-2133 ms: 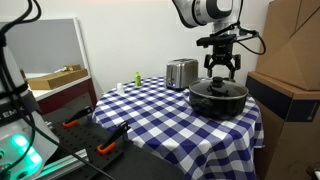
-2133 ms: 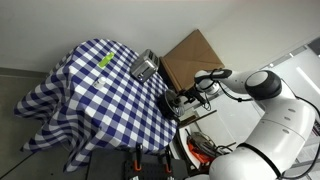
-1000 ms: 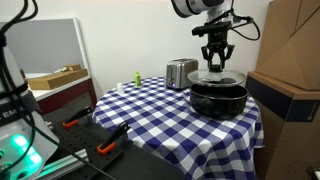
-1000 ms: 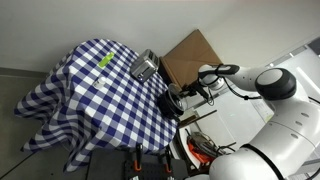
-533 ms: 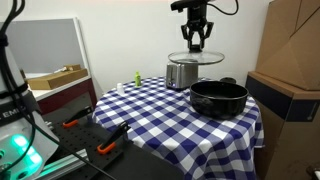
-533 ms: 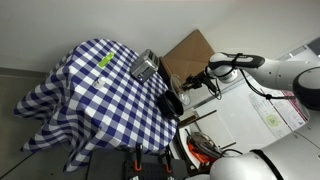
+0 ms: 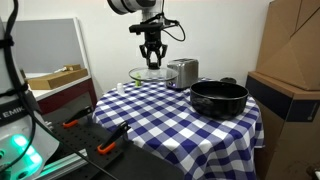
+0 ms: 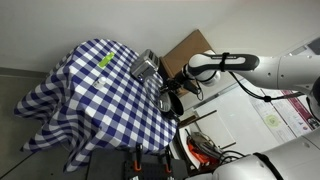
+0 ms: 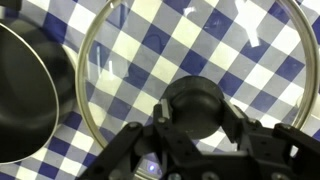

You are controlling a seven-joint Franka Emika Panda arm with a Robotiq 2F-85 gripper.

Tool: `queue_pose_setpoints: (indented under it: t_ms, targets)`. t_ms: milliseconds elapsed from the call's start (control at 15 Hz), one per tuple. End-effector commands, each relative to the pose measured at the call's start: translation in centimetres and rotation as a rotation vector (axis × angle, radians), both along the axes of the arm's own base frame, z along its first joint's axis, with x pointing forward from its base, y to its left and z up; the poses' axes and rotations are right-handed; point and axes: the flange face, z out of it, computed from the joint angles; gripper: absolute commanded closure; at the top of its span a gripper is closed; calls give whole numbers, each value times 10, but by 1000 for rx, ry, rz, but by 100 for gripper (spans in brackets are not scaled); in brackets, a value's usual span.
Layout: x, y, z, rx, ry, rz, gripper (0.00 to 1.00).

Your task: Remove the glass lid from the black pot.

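Note:
I will lower my gripper next to put the glass lid (image 7: 152, 74) down flat beside the black pot, because the lid hangs clear of the pot above open checked cloth.
In an exterior view the glass lid (image 7: 152, 74) hangs level in the air above the checked table, left of the toaster. My gripper (image 7: 152, 58) is shut on the lid's dark knob from above. The black pot (image 7: 219, 98) stands uncovered near the table's right edge, well apart from the lid. In the wrist view the knob (image 9: 197, 104) sits between my two fingers (image 9: 233, 112), the clear lid (image 9: 130, 70) spreads around it, and the pot's rim (image 9: 40, 95) shows at the left. The pot (image 8: 170, 104) also appears at the table's edge below my arm.
A silver toaster (image 7: 182, 72) stands between lid and pot, also seen as the toaster (image 8: 145, 68). The blue-and-white checked cloth (image 7: 150, 110) covers the table. A small green item (image 7: 136, 79) lies at the back left. Cardboard boxes (image 7: 290, 80) stand beside the pot.
My gripper has lifted the lid off the pot, raised it and carried it leftward past the toaster. The pot now stands open and has not moved.

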Motion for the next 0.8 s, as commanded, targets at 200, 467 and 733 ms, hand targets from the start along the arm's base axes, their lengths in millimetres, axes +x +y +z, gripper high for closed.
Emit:
queue_pose_setpoints:
  t_ms: [200, 467, 733]
  targets:
    - [-12, 11, -57, -18, -20, 81, 75]
    - [-15, -2, -103, -58, 6, 112, 75]
    - [-15, -12, -133, -104, -5, 161, 75]
